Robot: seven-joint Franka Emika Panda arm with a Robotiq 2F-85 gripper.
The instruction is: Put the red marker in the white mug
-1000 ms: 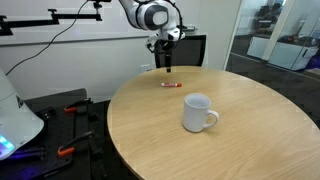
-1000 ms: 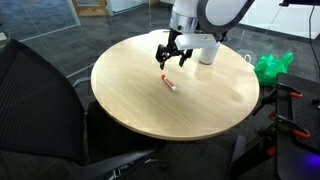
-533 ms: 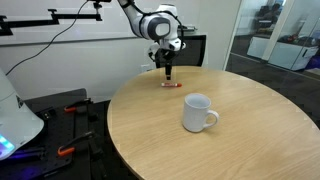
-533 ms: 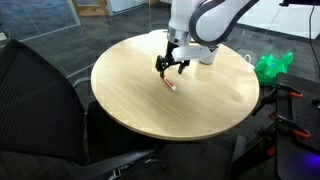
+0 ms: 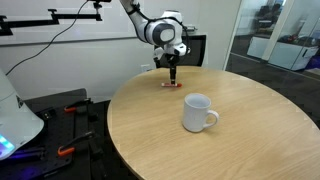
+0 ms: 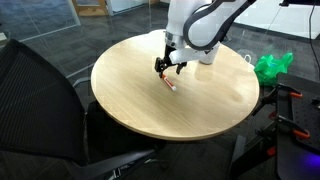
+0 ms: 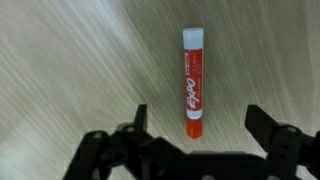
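Note:
My open fingers are already on both sides of the marker's red end [image 5: 173,84] [image 7: 194,123]. My gripper should go down a little next and close on it.
The red marker [image 7: 192,82] lies flat on the round wooden table, its whitish end pointing away from the camera in the wrist view. It also shows in both exterior views [image 5: 172,85] [image 6: 172,85]. My gripper [image 7: 197,118] is open, fingers spread on either side of the marker's red end, just above it. In both exterior views the gripper [image 5: 172,76] [image 6: 168,70] hangs directly over the marker. The white mug [image 5: 197,112] stands upright nearer the table's middle, handle to the right; in an exterior view [image 6: 208,51] it is partly hidden behind the arm.
The round wooden table [image 5: 250,140] has its far edge close behind the marker. A black chair [image 6: 40,100] stands near the table. A green bag [image 6: 272,68] lies off the table. Equipment and cables sit on the floor [image 5: 60,120].
The gripper has come down toward the marker and now hangs just above it. The marker and mug have not moved.

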